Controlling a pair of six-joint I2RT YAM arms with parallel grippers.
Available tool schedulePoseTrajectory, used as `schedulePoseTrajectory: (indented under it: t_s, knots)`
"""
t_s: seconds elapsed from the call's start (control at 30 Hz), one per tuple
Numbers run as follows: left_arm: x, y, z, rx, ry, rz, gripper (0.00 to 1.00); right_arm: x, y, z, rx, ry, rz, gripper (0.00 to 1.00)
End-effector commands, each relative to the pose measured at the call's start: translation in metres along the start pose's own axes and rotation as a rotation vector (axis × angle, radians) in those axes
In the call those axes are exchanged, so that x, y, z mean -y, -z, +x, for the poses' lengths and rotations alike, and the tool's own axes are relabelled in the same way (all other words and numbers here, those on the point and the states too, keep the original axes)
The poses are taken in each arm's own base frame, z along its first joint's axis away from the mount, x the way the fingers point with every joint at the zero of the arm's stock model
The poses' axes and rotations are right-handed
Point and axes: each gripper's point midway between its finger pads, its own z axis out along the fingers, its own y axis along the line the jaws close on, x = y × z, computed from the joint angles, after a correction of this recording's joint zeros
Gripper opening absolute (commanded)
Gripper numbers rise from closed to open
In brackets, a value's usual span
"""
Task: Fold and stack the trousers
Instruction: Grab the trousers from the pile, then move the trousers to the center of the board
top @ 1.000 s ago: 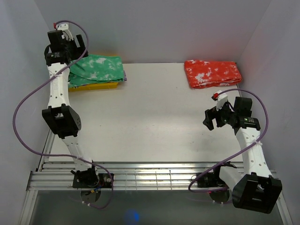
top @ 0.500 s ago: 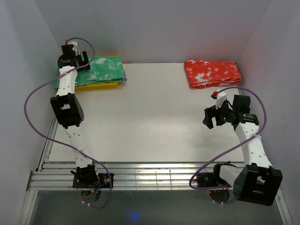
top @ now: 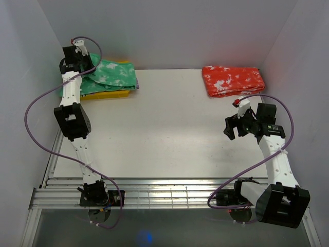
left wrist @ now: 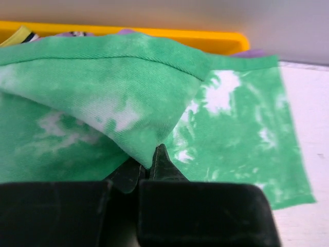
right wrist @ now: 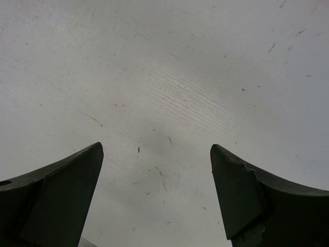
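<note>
The spot on the tabletop before the yellow tray (top: 110,94) is bare. My left gripper needs to lift off the pile, then move back and down to that spot to let go of the fold.
The green trousers (top: 112,76) lie in a folded pile at the table's back left, on top of a yellow tray (top: 110,94). My left gripper (top: 81,68) sits at their left end. In the left wrist view it (left wrist: 152,163) is shut on a raised fold of the green trousers (left wrist: 231,118), and the cloth peaks up from the pinch. The red-orange trousers (top: 234,81) lie folded at the back right, untouched. My right gripper (top: 234,126) hovers over bare table near the right side, in front of the red-orange pair. Its jaws (right wrist: 154,149) stand open with nothing between them.
The yellow tray's rim (left wrist: 205,38) shows behind the green cloth, and a strip of purple garment (left wrist: 252,52) peeks out beside it. White walls close in the table (top: 164,128) on the left, back and right. A metal rail (top: 154,195) runs along the near edge.
My left gripper came down from above the back-left corner onto the green trousers and shut on a fold of them. The right arm barely moved.
</note>
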Motion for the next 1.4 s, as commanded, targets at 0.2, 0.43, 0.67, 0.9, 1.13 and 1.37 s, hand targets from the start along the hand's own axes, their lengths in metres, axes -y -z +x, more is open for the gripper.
schedulePoseTrajectory:
  t_s: [0.2, 0.43, 0.67, 0.9, 1.13, 1.37]
  knots:
    - [0.139, 0.210, -0.184, 0.507, -0.073, 0.489, 0.00, 0.007, 0.006, -0.036, 0.095, 0.049, 0.007, 0.90]
    - [0.203, 0.337, -0.225, 0.698, -0.116, 0.741, 0.00, 0.008, 0.008, -0.054, 0.142, 0.051, -0.007, 0.90]
    - [0.265, 0.434, -0.224, 0.764, -0.163, 1.012, 0.00, 0.011, 0.013, -0.068, 0.171, 0.066, -0.003, 0.90]
    - [0.332, 0.473, -0.207, 0.760, -0.164, 1.193, 0.00, 0.001, 0.013, -0.072, 0.203, 0.069, -0.049, 0.90]
    - [0.351, 0.433, -0.145, 0.492, 0.016, 1.288, 0.00, -0.027, 0.014, -0.073, 0.353, 0.192, -0.136, 0.90]
    - [0.286, 0.340, -0.019, 0.202, 0.215, 1.040, 0.00, -0.021, -0.010, -0.047, 0.248, 0.174, -0.176, 0.93]
